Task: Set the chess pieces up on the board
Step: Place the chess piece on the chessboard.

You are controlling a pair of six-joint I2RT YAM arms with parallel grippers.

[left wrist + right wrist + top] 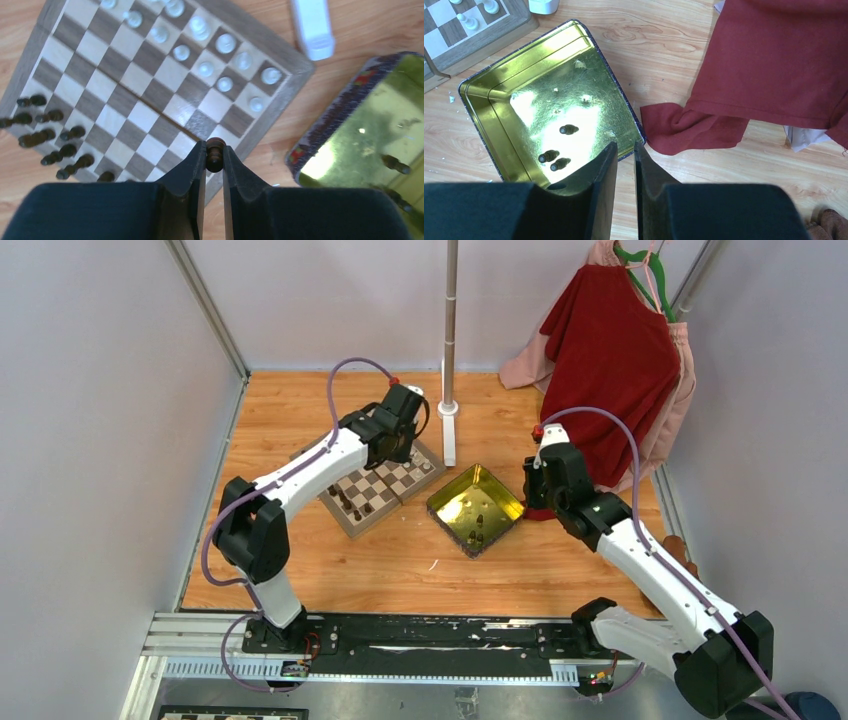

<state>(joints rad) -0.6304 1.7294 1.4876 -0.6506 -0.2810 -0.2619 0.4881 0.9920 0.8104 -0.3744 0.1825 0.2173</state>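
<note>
My left gripper is above the open square beside the dark pawns, which lies below, to the left in the top view, so it should swing down there next and release.
The board (pixel 412 476) lies left of centre on the wooden table. Cream-white chess pieces (pixel 225 43) stand along its far side and dark brown ones (pixel 36 137) along its left edge. My left gripper (pixel 215 149) hovers above the board, shut on a dark brown piece (pixel 215 156) pinched at the fingertips. My right gripper (pixel 625 146) hangs over the near right edge of the yellow tray (pixel 484 115), its jaws a narrow gap apart with nothing between them. Three dark pieces (pixel 568 129) lie in the tray.
A red cloth (pixel 610 370) hangs on a hanger at the back right and drapes onto the table beside the tray (pixel 475 508). A metal pole (pixel 451 320) on a white base (pixel 312 25) stands just behind the board. Grey walls close in both sides.
</note>
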